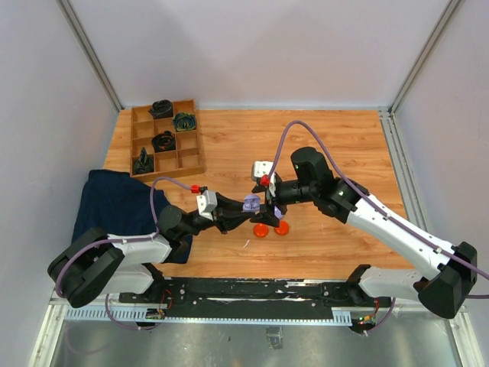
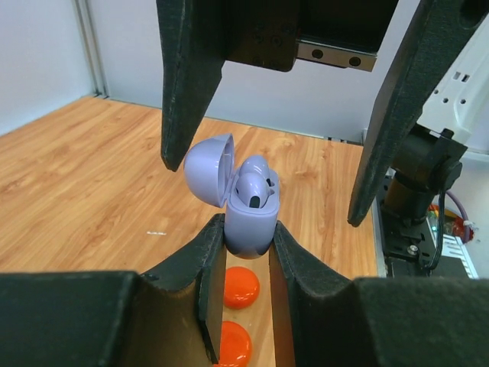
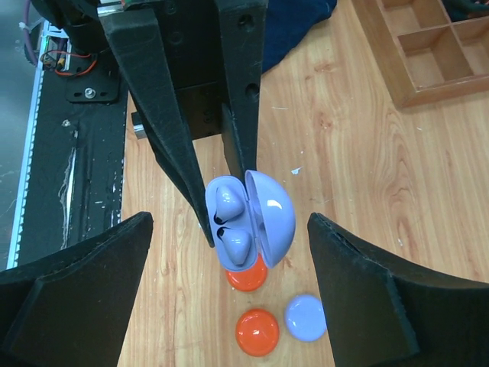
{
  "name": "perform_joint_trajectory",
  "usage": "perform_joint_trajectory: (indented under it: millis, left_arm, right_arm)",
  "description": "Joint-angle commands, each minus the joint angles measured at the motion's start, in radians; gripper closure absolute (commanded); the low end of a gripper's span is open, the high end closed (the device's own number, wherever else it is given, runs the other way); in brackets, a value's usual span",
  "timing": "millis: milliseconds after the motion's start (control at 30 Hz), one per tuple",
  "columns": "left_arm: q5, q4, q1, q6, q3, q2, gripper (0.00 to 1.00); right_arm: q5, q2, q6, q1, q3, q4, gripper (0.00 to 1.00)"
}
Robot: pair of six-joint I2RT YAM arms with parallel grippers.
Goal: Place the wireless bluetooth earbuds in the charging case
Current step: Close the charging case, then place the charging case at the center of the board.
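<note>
The bare wood beside the lavender disc is below my left gripper, so my left gripper will next move down, tip its fingers down and release the case there.
A lavender charging case hangs above the table, and my left gripper is shut on its lower body. Its lid stands open. Two lavender earbuds sit side by side in the case's wells. My right gripper is open, its fingers spread wide on either side of the case without touching it. In the top view the two grippers meet over the table's middle, at the case.
Two orange-red discs and a lavender disc lie on the wood under the case. A wooden compartment tray with black coiled bundles stands at the back left. A dark blue cloth lies at the left.
</note>
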Motion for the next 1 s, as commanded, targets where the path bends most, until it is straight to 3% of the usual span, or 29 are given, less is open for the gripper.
perform_joint_trajectory:
  millis: [0,300,667,800,967]
  left_arm:
    - [-0.018,0.03,0.006,-0.032,0.027,0.016,1.0]
    - [-0.074,0.022,0.006,-0.106,0.037,0.053,1.0]
    - [-0.096,-0.066,0.006,-0.161,0.037,0.048,0.98]
    - [-0.135,-0.255,0.006,-0.2,0.051,-0.003,0.97]
    - [-0.244,-0.66,0.006,-0.253,0.143,-0.066,0.95]
  right_arm:
    - [-0.084,0.003,-0.028,-0.011,0.036,-0.029,0.17]
    - [-0.108,-0.025,-0.035,-0.012,0.024,-0.066,0.2]
    - [0.016,-0.094,-0.011,-0.012,-0.007,-0.071,0.19]
    - [0.199,-0.134,0.047,-0.011,-0.038,-0.071,0.18]
    - [0.411,-0.198,0.144,-0.011,-0.102,-0.063,0.17]
